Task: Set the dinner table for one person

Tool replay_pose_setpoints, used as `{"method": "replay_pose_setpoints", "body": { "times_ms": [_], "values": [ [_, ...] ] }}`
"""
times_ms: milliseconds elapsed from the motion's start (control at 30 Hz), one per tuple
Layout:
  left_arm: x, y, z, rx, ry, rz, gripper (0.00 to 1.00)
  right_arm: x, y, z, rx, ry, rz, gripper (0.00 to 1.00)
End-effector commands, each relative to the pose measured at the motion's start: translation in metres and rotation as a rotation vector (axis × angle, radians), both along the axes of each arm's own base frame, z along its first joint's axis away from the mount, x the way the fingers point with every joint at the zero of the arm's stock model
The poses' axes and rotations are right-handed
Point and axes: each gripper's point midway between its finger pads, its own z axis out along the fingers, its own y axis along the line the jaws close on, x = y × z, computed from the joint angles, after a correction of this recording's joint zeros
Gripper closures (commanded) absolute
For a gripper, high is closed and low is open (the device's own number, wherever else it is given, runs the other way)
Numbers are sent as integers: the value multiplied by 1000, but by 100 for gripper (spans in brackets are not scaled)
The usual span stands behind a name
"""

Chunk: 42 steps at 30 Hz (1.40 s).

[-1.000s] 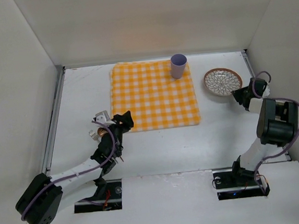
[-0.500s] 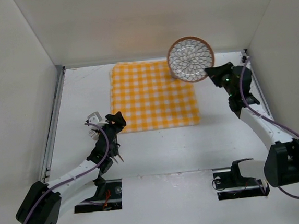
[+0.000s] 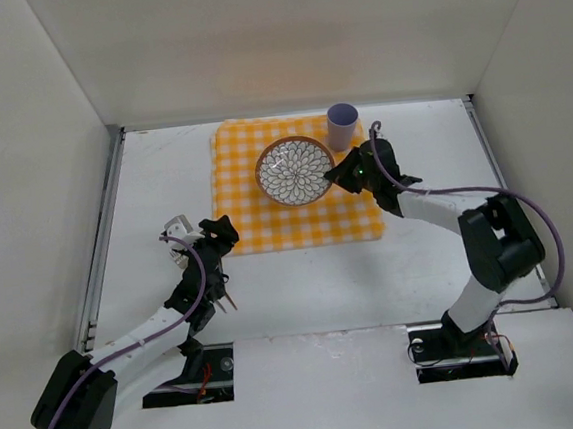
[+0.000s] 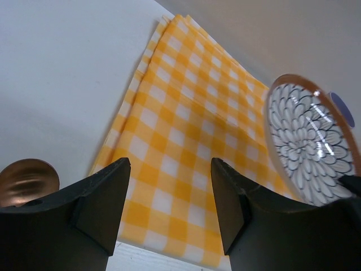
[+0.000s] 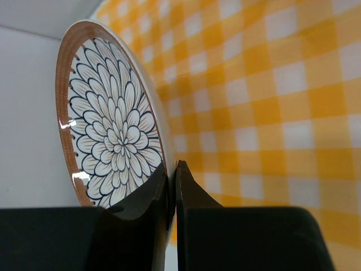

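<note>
The right gripper lowers the plate's rim onto the middle of the checked cloth next and releases it, since the plate still hangs tilted above the fabric.
The white dinner table [image 3: 430, 252] carries a yellow-and-white checked cloth [image 3: 267, 221]. My right gripper [image 3: 335, 177] is shut on the right rim of a brown-rimmed plate with a flower pattern [image 3: 295, 171] and holds it tilted over the cloth's middle. In the right wrist view the gripper [image 5: 174, 166] pinches the plate's edge [image 5: 110, 141] above the cloth [image 5: 271, 113]. A lilac cup [image 3: 343, 124] stands at the cloth's far right corner. My left gripper [image 3: 218, 235] is open and empty by the cloth's near left corner; its wrist view shows the gripper [image 4: 169, 164], the cloth [image 4: 186, 130] and the plate [image 4: 307, 144].
A copper spoon bowl [image 4: 25, 178] shows on the table left of my left fingers. Metal rails [image 3: 103, 241] run along the table's left and right sides, with white walls close behind them. The cup's rim [image 4: 342, 105] shows behind the plate.
My right arm took the plate from the table's right side, lifted it high near the cup, then brought it down and left over the cloth. My left gripper drew back slightly.
</note>
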Motion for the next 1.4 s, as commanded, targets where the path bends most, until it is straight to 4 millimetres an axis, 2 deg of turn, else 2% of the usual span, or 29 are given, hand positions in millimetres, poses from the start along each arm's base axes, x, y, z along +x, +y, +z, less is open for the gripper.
{"method": "replay_pose_setpoints", "body": {
  "times_ms": [0,167,367,733,967,1133,1200,1233,1367],
  "values": [
    [1,1,8,-29,-26,11,43,41,16,91,181,-247,-27,94],
    [2,-2,4,-23,-13,5,43,60,26,48,166,-165,-32,94],
    [3,-2,3,-25,-11,4,43,66,32,34,170,-139,-23,94],
    [4,-4,1,-29,-4,2,43,54,33,5,182,-73,-7,93],
    [4,-6,2,-35,-8,-6,42,50,34,-21,167,-15,-9,92],
    [3,-5,2,-37,-9,-3,42,40,36,-36,148,25,4,90],
    [4,-5,2,-36,-8,-4,42,37,33,-40,137,34,-7,86],
    [4,-6,1,-34,-6,-4,42,37,32,-41,132,36,-11,80],
    [3,-5,2,-27,-6,-2,42,34,27,-38,109,20,-15,48]
  ]
}}
